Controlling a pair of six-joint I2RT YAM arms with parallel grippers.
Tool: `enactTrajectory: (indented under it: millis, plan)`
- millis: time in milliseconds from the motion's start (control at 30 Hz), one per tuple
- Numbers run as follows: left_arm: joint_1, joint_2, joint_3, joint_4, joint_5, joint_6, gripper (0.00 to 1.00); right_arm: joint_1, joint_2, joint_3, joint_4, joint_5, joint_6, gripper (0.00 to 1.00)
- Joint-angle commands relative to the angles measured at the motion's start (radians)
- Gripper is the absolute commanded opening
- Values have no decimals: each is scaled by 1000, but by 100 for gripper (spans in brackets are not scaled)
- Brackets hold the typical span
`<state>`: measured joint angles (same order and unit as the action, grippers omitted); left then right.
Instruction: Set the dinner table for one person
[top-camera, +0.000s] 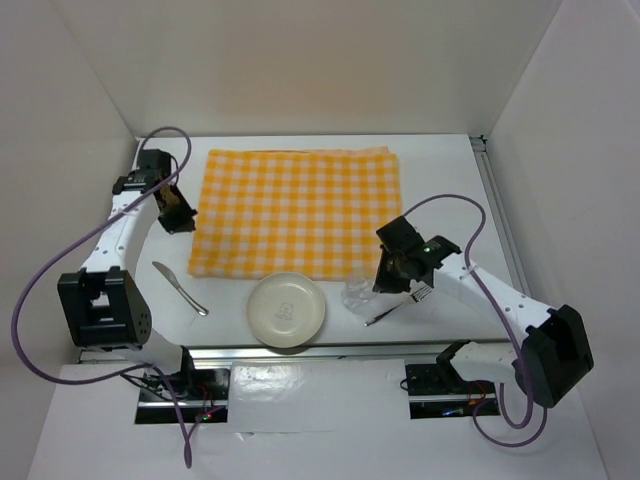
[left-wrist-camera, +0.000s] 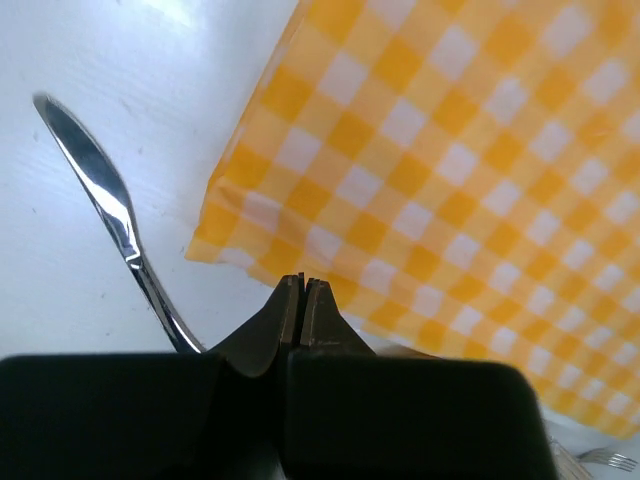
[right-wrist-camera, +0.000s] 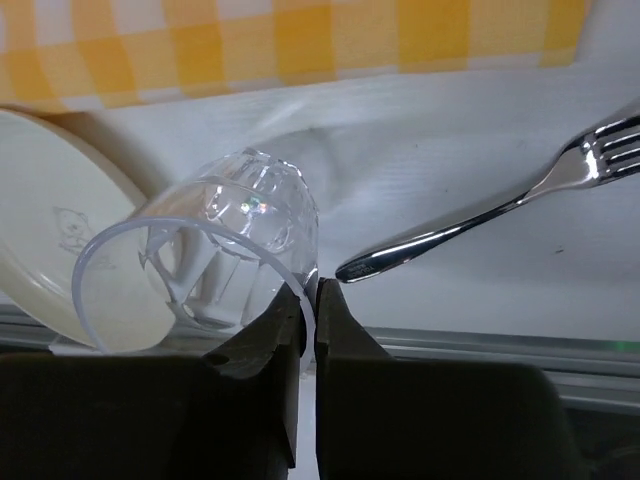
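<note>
The left gripper will move back past the cloth's near corner by the knife and toward the plate and will open, because its empty fingers are shut.
The white dinner table carries a yellow-and-white checked cloth. A cream plate sits at the near edge, partly on the cloth's front hem. A clear plastic cup hangs tilted from my right gripper, which is shut on its rim, beside the plate. A fork lies just right of the cup on the table. A knife lies left of the plate and shows in the left wrist view. My left gripper is shut and empty, above the cloth's left edge.
A metal rail runs along the table's right edge, and another rail runs along the near edge. White walls enclose the table at the back and both sides. Purple cables loop off both arms.
</note>
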<state>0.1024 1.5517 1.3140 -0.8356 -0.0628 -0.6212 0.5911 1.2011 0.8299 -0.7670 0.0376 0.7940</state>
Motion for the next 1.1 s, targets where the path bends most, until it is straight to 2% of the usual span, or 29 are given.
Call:
enactTrajectory:
  millis: [0, 100, 233, 300, 367, 400, 533, 700, 800, 1067]
  plan:
    - [5, -80, 94, -63, -14, 28, 0, 6, -18, 206, -37, 94, -47, 0]
    - [5, -114, 103, -63, -5, 28, 0, -43, 47, 375, -52, 182, -151, 0]
    - [5, -136, 62, -20, 14, 28, 0, -164, 219, 570, 67, 182, -286, 0]
    - [5, -136, 51, -11, 14, 37, 0, -212, 352, 648, 103, 135, -320, 0]
    - [5, -125, 51, -20, 38, 47, 0, -282, 490, 814, 126, 105, -332, 0]
    - [5, -125, 51, -20, 47, 48, 0, -283, 532, 815, 135, 94, -332, 0]
    - [5, -125, 41, -20, 66, 58, 0, -336, 710, 1012, 158, 73, -332, 0]
    - [5, -143, 2, -1, 66, 58, 0, -364, 889, 1135, 149, 111, -323, 0]
    - [5, -180, -44, 24, 125, 67, 0, -386, 955, 1175, 149, 122, -323, 0]
    - [-76, -307, -179, 24, 130, 67, 6, -427, 1052, 1246, 149, 91, -323, 0]
